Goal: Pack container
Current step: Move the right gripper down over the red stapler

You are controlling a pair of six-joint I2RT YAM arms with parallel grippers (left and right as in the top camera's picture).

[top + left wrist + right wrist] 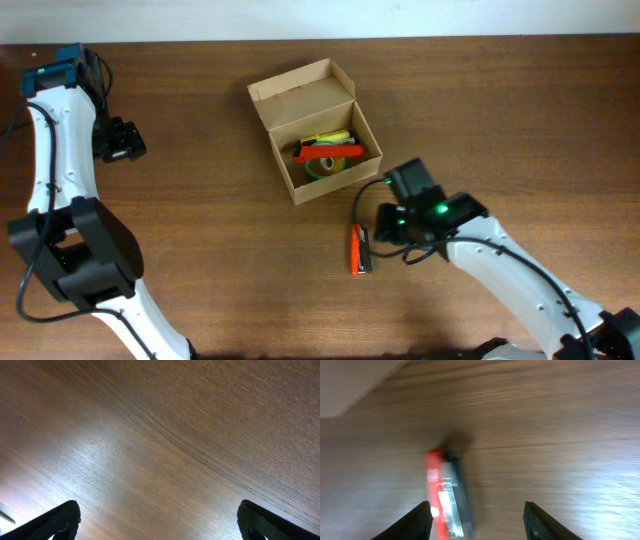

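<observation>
The right gripper moves to the left in the overhead view and down onto the stapler-like item's middle (361,250) (450,497) next, since the item lies closer to one open finger.
The brown cardboard container (318,130) stands open at the table's middle back, its flap lid raised toward the far side. Inside lie a green tape roll (333,166), a red item (328,152) and a yellow item (325,137). A red and black stapler-like item (359,249) lies on the table in front of the box; in the right wrist view (446,497) it is blurred, between the fingers near the left one. My right gripper (477,520) is open over it, just right of it in the overhead view (385,228). My left gripper (157,520) is open and empty at the far left (122,140).
The container's corner shows blurred at the top left of the right wrist view (355,385). The left wrist view shows bare wooden table (165,435) and a small pale, dark-edged thing at the lower left edge. The left arm's base (80,250) stands at the front left.
</observation>
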